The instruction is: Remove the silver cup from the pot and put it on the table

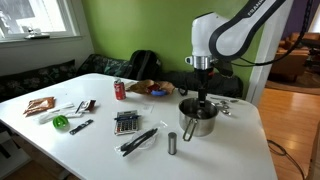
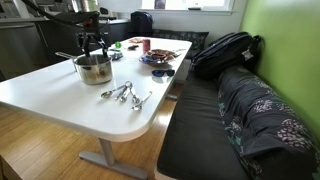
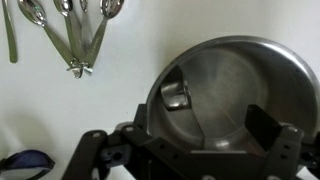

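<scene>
My gripper lowers open into the pot [image 3: 270, 70] around the cup's thin handle next, as that handle lies below it, between its spread fingers in the wrist view.
The shiny steel pot [image 1: 199, 123] stands on the white table [image 1: 100, 150] and shows in both exterior views [image 2: 94, 70]. In the wrist view the pot [image 3: 270, 70] fills the right half, and a small silver cup [image 3: 175, 94] lies inside it against the left wall. My gripper [image 3: 200, 130] hangs directly above the pot, open, with its fingers spread over the pot's mouth and nothing between them. It is just above the rim in both exterior views [image 1: 201, 99] [image 2: 92, 47]. The cup is hidden in the exterior views.
A set of measuring spoons [image 3: 75, 30] lies on the table beside the pot [image 2: 125, 95]. A slim dark grey cylinder [image 1: 172, 144], black tongs [image 1: 138, 140], a calculator [image 1: 125, 122] and a red can [image 1: 120, 90] stand nearby. A bench with a backpack [image 2: 225, 50] runs along the table.
</scene>
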